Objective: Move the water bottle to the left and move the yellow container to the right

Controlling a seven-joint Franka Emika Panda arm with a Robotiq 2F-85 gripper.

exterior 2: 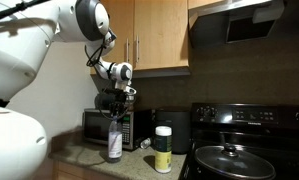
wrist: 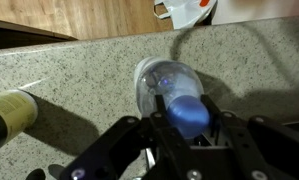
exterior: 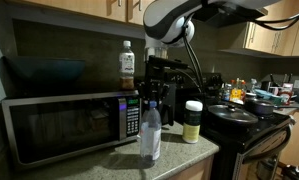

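Observation:
My gripper shifts the water bottle along the counter toward the yellow container next, turning slightly, and opens short of it, as empty counter separates them.
The water bottle stands upright on the granite counter in front of the microwave; it also shows in an exterior view. My gripper is straight above it, its fingers closed around the bottle's top. In the wrist view the blue-looking cap sits tight between the two fingers. The yellow container with a white lid stands on the counter beside the bottle, towards the stove, a short gap away. A yellowish cylinder at the wrist view's left edge looks like this jar.
A microwave stands behind the bottle, with a dark-liquid bottle on top. A black stove with a pan adjoins the counter past the jar. Wooden cabinets hang overhead. The counter's front edge is close.

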